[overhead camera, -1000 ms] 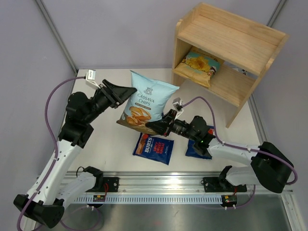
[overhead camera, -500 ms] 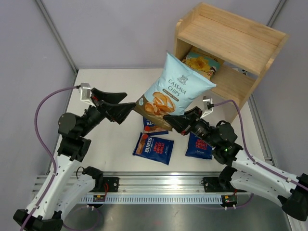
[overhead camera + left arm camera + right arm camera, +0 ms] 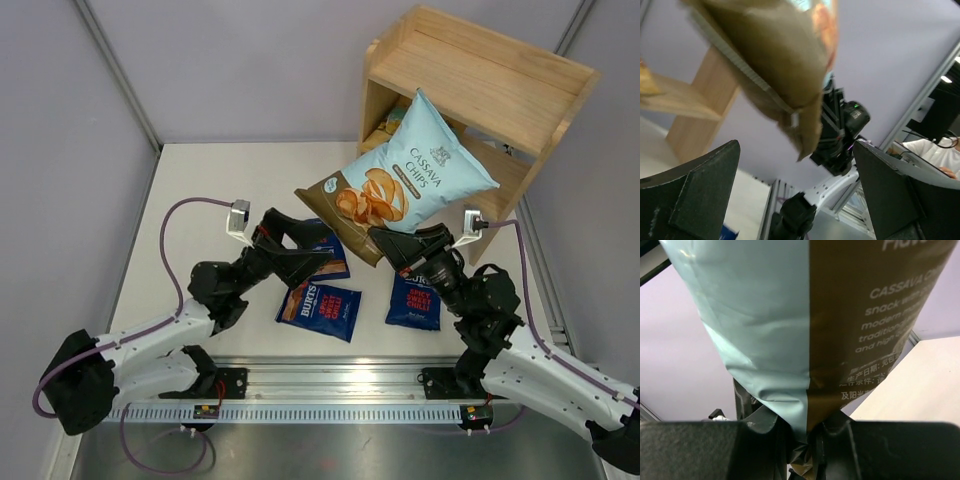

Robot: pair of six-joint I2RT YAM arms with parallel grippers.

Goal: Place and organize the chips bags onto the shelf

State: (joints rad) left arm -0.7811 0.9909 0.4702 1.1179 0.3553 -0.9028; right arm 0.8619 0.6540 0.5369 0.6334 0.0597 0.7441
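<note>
I will move my left gripper to the right in the top view, onto the middle of the bag's brown bottom end, because that end sticks out free toward my open fingers.
My right gripper [image 3: 385,242] is shut on the bottom corner of the light blue Cassava Chips bag [image 3: 410,170] and holds it up in the air in front of the wooden shelf [image 3: 480,75]. The bag's back fills the right wrist view [image 3: 805,315]. My left gripper [image 3: 318,252] is open and empty, just left of and below the bag; the bag's brown corner [image 3: 790,75] hangs above its fingers. Three dark blue Burts bags lie on the table: one in the middle [image 3: 320,305], one at the right [image 3: 413,300], one partly under my left gripper [image 3: 335,268]. The tan-yellow bag on the lower shelf is almost hidden.
The shelf stands at the back right of the white table [image 3: 200,200], its open side facing left and toward the front. Grey walls enclose the table. A metal rail [image 3: 330,395] runs along the near edge.
My right gripper lifted the Cassava bag up and to the right, toward the shelf. My left arm moved right, under the bag, over the third Burts bag.
</note>
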